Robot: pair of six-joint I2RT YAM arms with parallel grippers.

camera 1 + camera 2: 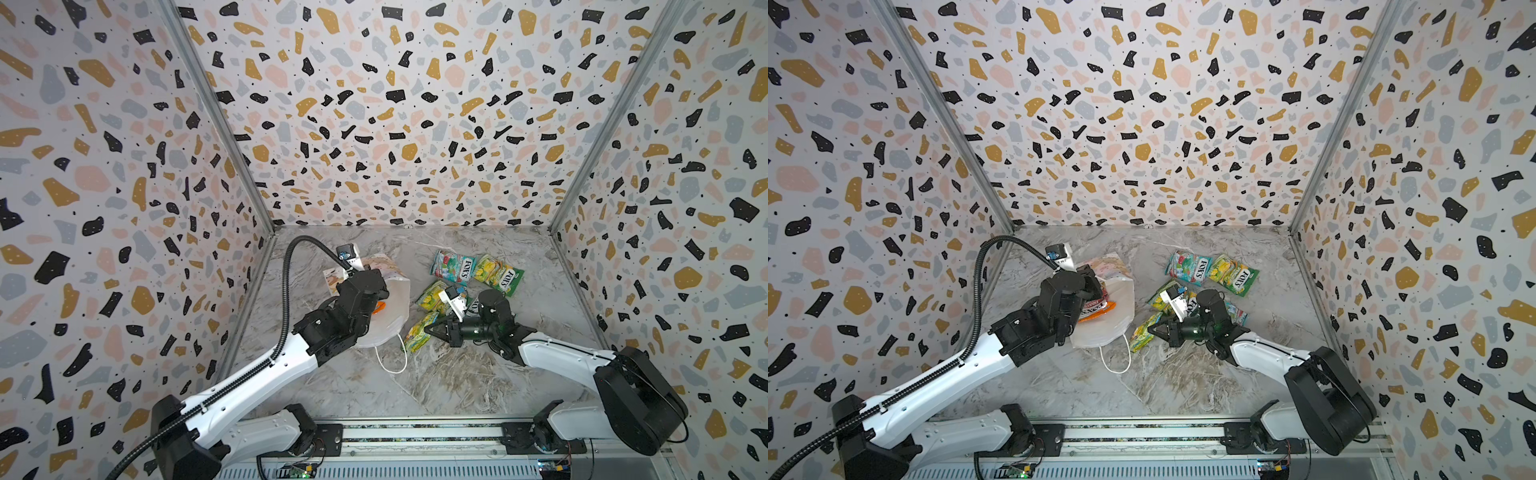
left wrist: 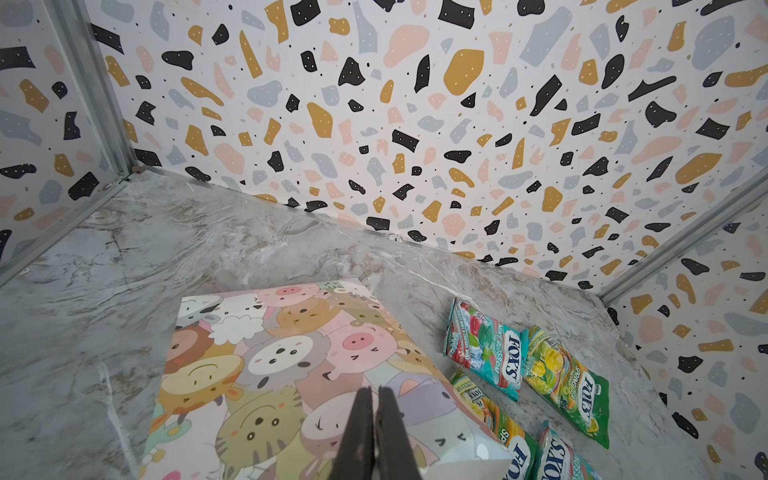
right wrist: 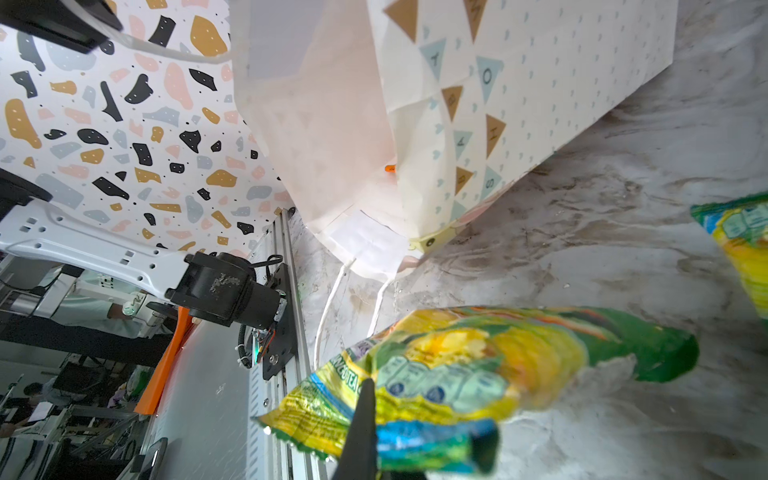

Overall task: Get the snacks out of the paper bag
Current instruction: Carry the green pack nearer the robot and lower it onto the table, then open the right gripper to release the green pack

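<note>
My right gripper will next lower to the empty, bare marble beside the bag's cord handle and release the green-yellow packet's end.
The paper bag lies on its side left of centre, its white inside showing and its mouth toward the front. An orange snack packet shows in the mouth. My left gripper is shut, its fingers together over the bag's cartoon-printed face. My right gripper is shut on the end of a green-yellow packet, just right of the bag's mouth; the right wrist view shows this packet hanging crumpled from the jaws. Three more packets lie on the table: teal-red, green and green-yellow.
The bag's white cord handle loops on the marble table in front of the bag. Another teal packet peeks out under my right wrist. Patterned walls close in the left, back and right sides. A metal rail runs along the front.
</note>
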